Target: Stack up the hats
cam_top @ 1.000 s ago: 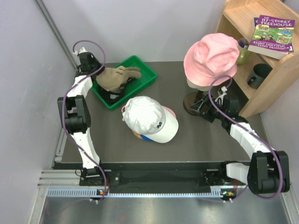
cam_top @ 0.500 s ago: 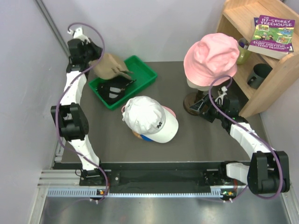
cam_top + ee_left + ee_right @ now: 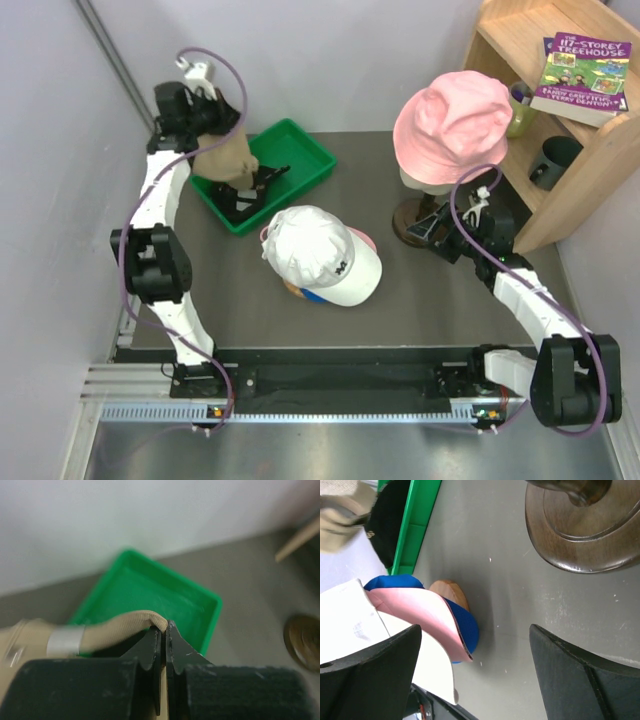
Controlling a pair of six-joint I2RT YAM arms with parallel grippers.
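Observation:
The left gripper lowers the hanging tan cap to its right in the top view next and releases it, since the black cap [image 3: 246, 196] is below the gripper that way.
My left gripper [image 3: 207, 118] is shut on the tan cap [image 3: 226, 156] and holds it hanging above the green tray [image 3: 305, 150]. In the left wrist view the fingertips [image 3: 164, 626] pinch a fold of the tan cap's fabric [image 3: 115, 630]. A black cap [image 3: 246, 196] lies in the tray. A white cap [image 3: 320, 255] tops a stack mid-table, with a pink peak [image 3: 420, 611] and a blue peak [image 3: 466, 625] under it. My right gripper [image 3: 475, 665] is open and empty, low over the table right of the stack [image 3: 432, 228].
A pink hat [image 3: 452, 125] sits on a mannequin head on a round wooden base [image 3: 580, 530] beside my right gripper. A wooden shelf [image 3: 590, 150] with a book and cups stands at the back right. A wooden knob stand [image 3: 451, 592] shows under the stack.
My left gripper has lifted the tan cap out of the tray, and the cap has swung slightly left; it now hangs above the tray. The right arm has hardly moved.

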